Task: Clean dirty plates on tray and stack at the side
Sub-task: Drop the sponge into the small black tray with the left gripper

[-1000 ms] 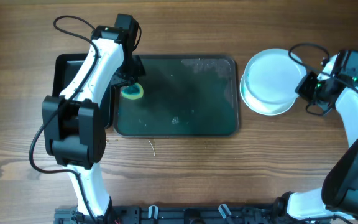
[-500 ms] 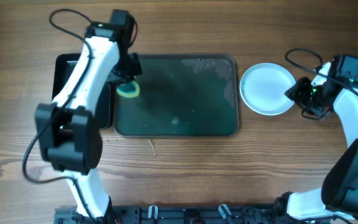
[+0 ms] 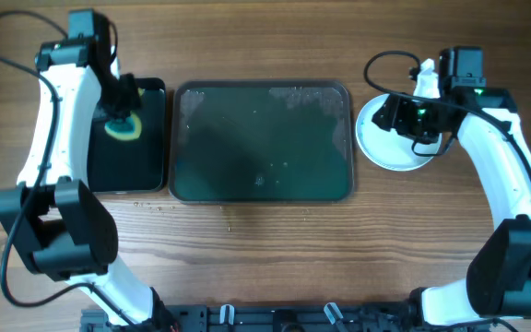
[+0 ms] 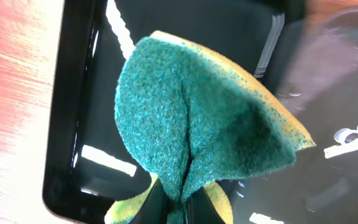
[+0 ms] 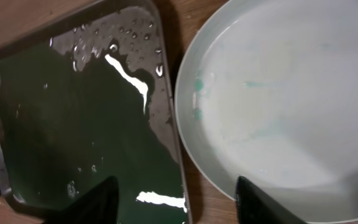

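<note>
My left gripper is going to move down and back to let go of the sponge on the bottom of the bin near the tray, because the black bin is bare below the sponge (image 4: 197, 118).
The dark green tray (image 3: 262, 189) lies mid-table, wet, with only water drops on it (image 5: 73, 112). A white plate (image 3: 385, 152) rests on the wood just right of the tray; faint teal marks show on it (image 5: 278, 93). Whether other plates lie under it I cannot tell. My right gripper (image 3: 392, 117) hovers over the plate's left edge, open, its dark fingertips (image 5: 98, 199) spread with nothing between them (image 5: 179, 208). My left gripper (image 3: 118, 112) is shut on a folded green and yellow sponge (image 4: 197, 118), held over the black bin (image 3: 150, 138).
The smaller black bin (image 4: 73, 124) stands against the tray's left side. Cables loop from both arms at the back. Small crumbs lie on the wood in front of the tray (image 3: 155, 207).
My right gripper has set the plate down beside the tray, opened and let it go. My left arm has carried the sponge leftward from the tray's left end to above the black bin.
</note>
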Robot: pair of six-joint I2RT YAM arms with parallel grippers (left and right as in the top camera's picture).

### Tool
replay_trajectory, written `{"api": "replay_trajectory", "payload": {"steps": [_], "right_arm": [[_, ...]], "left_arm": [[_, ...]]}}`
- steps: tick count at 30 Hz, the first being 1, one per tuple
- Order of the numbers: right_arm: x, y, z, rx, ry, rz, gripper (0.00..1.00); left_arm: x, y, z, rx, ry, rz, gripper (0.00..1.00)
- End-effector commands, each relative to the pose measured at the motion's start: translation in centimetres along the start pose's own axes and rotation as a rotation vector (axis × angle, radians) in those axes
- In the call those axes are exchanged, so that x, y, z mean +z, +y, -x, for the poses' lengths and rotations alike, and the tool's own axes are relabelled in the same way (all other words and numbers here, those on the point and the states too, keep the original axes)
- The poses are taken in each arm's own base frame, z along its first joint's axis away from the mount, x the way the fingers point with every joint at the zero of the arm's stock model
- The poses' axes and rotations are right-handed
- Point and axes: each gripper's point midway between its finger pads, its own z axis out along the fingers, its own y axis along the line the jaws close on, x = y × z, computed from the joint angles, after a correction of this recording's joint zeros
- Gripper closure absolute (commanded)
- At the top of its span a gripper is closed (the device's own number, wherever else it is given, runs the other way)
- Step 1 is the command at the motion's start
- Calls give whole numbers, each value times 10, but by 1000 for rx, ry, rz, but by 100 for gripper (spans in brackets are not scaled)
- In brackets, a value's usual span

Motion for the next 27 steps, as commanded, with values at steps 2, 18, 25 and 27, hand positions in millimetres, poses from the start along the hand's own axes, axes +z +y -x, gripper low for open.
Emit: {"api": "replay_trajectory", "payload": {"steps": [2, 18, 25, 27], "right_arm": [[-1, 5, 0, -27, 4, 1, 33], [-40, 18, 8, -120, -41, -11, 13], [-117, 37, 7, -168, -201, -38, 0], [-139, 43, 0, -183, -246, -30, 0]], "left_arm": [[61, 2, -27, 32, 94, -10, 96], [48, 7, -23, 20, 30, 7, 0], [-61, 8, -7, -26, -179, -67, 0], [-79, 10, -7, -30, -227, -74, 0]]}}
